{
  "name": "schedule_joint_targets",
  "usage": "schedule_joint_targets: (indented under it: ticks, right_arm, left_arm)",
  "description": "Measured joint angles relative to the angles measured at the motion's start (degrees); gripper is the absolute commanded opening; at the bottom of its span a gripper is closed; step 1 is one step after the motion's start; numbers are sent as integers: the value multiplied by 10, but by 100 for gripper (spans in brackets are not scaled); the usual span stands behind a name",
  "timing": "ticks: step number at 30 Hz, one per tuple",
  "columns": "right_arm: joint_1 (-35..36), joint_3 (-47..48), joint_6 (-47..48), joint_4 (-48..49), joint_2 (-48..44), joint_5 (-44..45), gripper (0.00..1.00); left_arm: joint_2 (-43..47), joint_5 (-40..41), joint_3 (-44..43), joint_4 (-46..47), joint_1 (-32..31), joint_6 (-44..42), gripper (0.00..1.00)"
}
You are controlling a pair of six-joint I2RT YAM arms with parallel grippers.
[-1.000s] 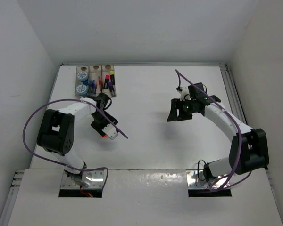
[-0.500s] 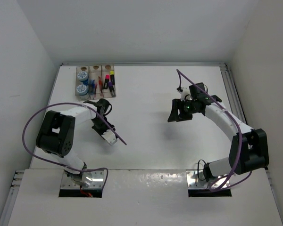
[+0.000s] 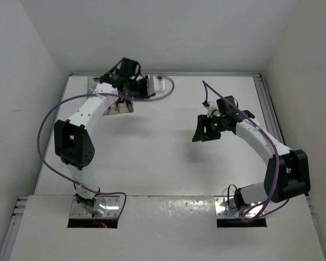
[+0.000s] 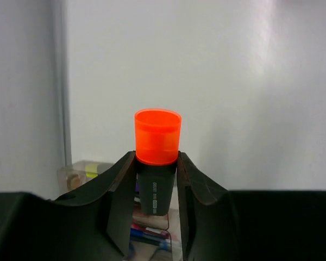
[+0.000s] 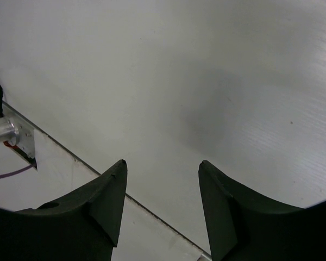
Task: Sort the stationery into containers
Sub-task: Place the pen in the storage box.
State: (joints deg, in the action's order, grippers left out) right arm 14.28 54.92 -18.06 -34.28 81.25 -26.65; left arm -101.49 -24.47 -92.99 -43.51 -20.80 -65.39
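The highlighter hangs beside the tray. Next, my left gripper swings left in the top view, turning, then down over the tray's slot with the yellow cap (image 3: 95, 84) (image 4: 91, 175).
My left gripper (image 4: 156, 157) is shut on a black highlighter with an orange cap (image 4: 157, 138), cap pointing toward the camera. The tan three-slot tray (image 3: 93, 82) stands at the back left of the table and my left arm covers most of it. In the left wrist view the tray (image 4: 79, 173) lies below the jaws, with red and blue pens (image 4: 152, 235) and a yellow cap (image 4: 91, 175) in it. My right gripper (image 3: 205, 130) is open and empty over bare table; its fingers (image 5: 111, 198) show wide apart.
The back wall and the left wall stand close to the tray. Purple cables (image 3: 43, 136) loop off both arms. A metal rail (image 3: 266, 103) runs along the table's right edge. A seam and a metal bracket (image 5: 11, 136) show in the right wrist view.
My left arm has swung from the near-left table up to the tray at the back left, with the orange-capped highlighter in its jaws. The right arm has not moved.
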Motion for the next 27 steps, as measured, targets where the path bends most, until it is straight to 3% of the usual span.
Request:
schedule_joint_targets:
  ticks: [3,5,7,11,19,27]
  right_arm:
    - [3,0,-4,2,0,0,55]
    - [5,0,-5,2,0,0,55]
    - [6,0,-6,4,0,0,55]
    - [6,0,-9,8,0,0,54]
    - [6,0,-12,12,0,0,54]
    - [6,0,-14,12,0,0,55]
  left_arm:
    - [-71,-13,-160,48,24,204,0]
    - [-102,-7,-208,81,49,331,0]
    - [-123,28,-220,109,75,448,0]
    - [-147,131,-192,155,105,595,0]
    - [-220,233,-216,166,119,718,3]
    - [-248,284,-212,156,149,760,9]
